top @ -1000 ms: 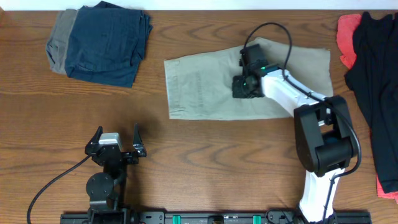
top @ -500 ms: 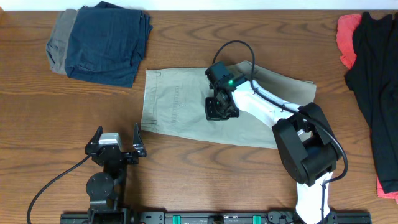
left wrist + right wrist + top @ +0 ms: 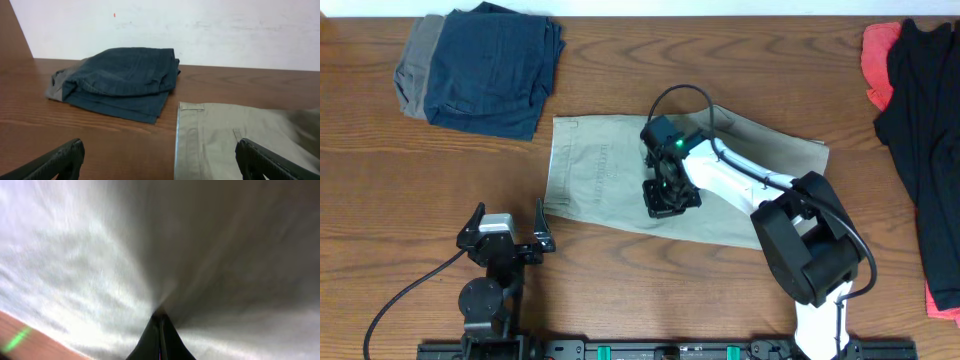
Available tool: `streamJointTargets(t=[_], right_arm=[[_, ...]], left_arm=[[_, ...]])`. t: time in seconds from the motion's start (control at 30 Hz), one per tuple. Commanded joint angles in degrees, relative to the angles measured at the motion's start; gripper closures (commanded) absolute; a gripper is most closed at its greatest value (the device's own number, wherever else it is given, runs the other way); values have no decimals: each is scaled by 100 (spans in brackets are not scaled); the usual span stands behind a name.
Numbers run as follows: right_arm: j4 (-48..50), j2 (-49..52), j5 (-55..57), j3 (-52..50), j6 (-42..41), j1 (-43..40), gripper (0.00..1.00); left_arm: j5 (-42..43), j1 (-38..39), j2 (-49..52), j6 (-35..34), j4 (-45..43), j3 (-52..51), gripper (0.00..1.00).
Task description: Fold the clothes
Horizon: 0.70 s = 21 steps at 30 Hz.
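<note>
The right gripper lifts to the shorts' near edge by the waistband (image 3: pixel 600 219) next, to its left in the overhead view, draws that slanting edge back and releases.
The khaki-beige shorts (image 3: pixel 600 170) lie flat on the table's middle, waistband to the left. They also show in the left wrist view (image 3: pixel 225 135). My right gripper (image 3: pixel 662 195) is pressed down on the shorts' middle, shut on the fabric; in the right wrist view the fingers (image 3: pixel 160 322) meet with khaki cloth (image 3: pixel 100 255) pulled taut around them. My left gripper (image 3: pixel 505 238) is open and empty near the front edge, left of the shorts; its fingertips (image 3: pixel 160 160) frame the waistband edge.
A folded navy garment (image 3: pixel 490 65) lies on a grey piece (image 3: pixel 413 60) at the back left, also in the left wrist view (image 3: pixel 125 75). Black (image 3: pixel 925 130) and red (image 3: pixel 880 50) clothes are piled at the right edge.
My right gripper has dragged the shorts leftward and toward the front across the table. The left arm has not moved.
</note>
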<state>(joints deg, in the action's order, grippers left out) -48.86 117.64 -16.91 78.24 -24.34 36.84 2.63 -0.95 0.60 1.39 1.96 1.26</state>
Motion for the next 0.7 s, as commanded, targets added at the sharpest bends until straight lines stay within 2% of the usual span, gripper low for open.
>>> streamJointTargets(t=[0.0,0.23,0.67], right_arm=[[192,-398,-48,-90,98,94,99],[1290,-752,-144,-90,-146,87,99],[2608,-57,-348,-90,-546,752,99]], left_arm=[[-72,24,-37,33,203,-103,2],[-72,24,-37,33,205,-103,2],[-70,24,-37,33,203,-103,2]])
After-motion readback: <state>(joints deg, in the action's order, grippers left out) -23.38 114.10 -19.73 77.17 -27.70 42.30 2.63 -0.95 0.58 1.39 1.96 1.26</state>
